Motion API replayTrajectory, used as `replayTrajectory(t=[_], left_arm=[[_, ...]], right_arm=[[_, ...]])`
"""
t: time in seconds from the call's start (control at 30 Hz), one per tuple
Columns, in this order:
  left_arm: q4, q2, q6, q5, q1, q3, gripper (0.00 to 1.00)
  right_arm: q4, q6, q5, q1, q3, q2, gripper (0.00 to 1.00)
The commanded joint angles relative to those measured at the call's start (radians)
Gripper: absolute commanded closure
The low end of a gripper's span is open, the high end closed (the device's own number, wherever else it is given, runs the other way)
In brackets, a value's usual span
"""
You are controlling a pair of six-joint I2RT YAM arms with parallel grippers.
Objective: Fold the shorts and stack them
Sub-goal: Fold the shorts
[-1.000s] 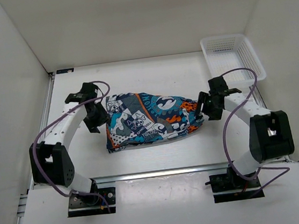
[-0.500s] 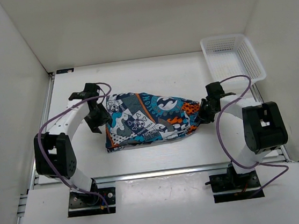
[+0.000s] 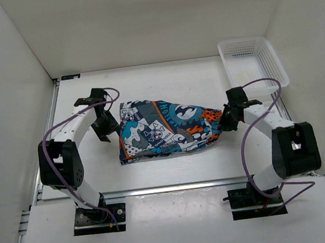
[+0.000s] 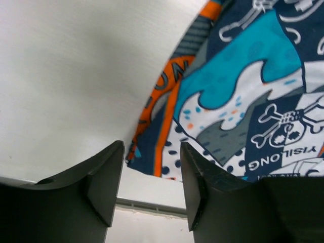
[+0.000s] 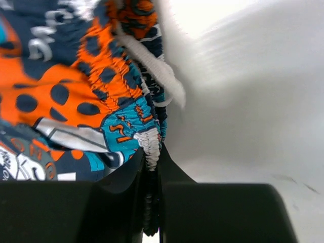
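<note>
The shorts stretch out lengthwise, so I will carry their waistband in my right gripper to the left in the top view, over their leg end, and let it go.
The shorts, printed in teal, orange, white and navy with skulls, lie crumpled across the middle of the table. My right gripper is shut on their gathered waistband at the right end; the cloth is pinched between the fingers. My left gripper stands open just left of the shorts' left edge, with a corner of the shorts in view below, between its fingers. A white drawstring hangs from the waistband.
A white mesh basket stands at the back right corner. The table's metal rail runs along the near edge. White walls enclose the left, back and right.
My right gripper closed on the waistband at the shorts' right end. The left gripper's jaws narrowed a little beside the left edge. The shorts shifted slightly right.
</note>
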Motion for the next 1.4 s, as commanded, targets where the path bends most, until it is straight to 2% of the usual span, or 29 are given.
replayTrajectory(t=[0.0, 0.1, 0.13, 0.17, 0.33, 0.5, 0.77, 1.0, 1.1, 1.23, 1.37], left_arm=[[0.053, 0.031, 0.017, 0.030, 0.007, 0.036, 0.42], [0.082, 0.112, 0.027, 0.070, 0.007, 0.059, 0.63], [0.092, 0.134, 0.027, 0.070, 0.007, 0.081, 0.83], [0.093, 0.176, 0.027, 0.091, -0.002, 0.094, 0.90], [0.116, 0.275, 0.027, 0.156, -0.057, 0.182, 0.90], [0.135, 0.356, 0.027, 0.214, -0.079, 0.210, 0.90], [0.175, 0.425, 0.027, 0.242, -0.088, 0.220, 0.90], [0.175, 0.454, 0.027, 0.232, -0.088, 0.220, 0.90], [0.175, 0.454, 0.027, 0.223, -0.088, 0.220, 0.90], [0.175, 0.454, 0.027, 0.214, -0.079, 0.211, 0.90], [0.175, 0.413, 0.037, 0.193, -0.042, 0.185, 0.90]], right_arm=[[-0.100, -0.045, 0.111, 0.000, 0.084, -0.109, 1.00], [-0.151, -0.098, 0.133, 0.010, 0.183, -0.127, 1.00], [-0.184, -0.122, 0.151, 0.010, 0.208, -0.127, 1.00], [-0.185, -0.139, 0.160, 0.019, 0.230, -0.127, 1.00], [-0.227, -0.191, 0.173, 0.059, 0.369, -0.092, 1.00], [-0.284, -0.201, 0.235, 0.165, 0.507, -0.006, 1.00], [-0.425, -0.167, 0.445, 0.436, 0.819, 0.232, 1.00], [-0.461, -0.211, 0.476, 0.643, 1.102, 0.463, 1.00], [-0.461, -0.263, 0.475, 0.697, 1.235, 0.555, 1.00], [-0.488, -0.340, 0.400, 0.730, 1.381, 0.672, 1.00], [-0.521, -0.340, 0.444, 0.730, 1.382, 0.674, 1.00]])
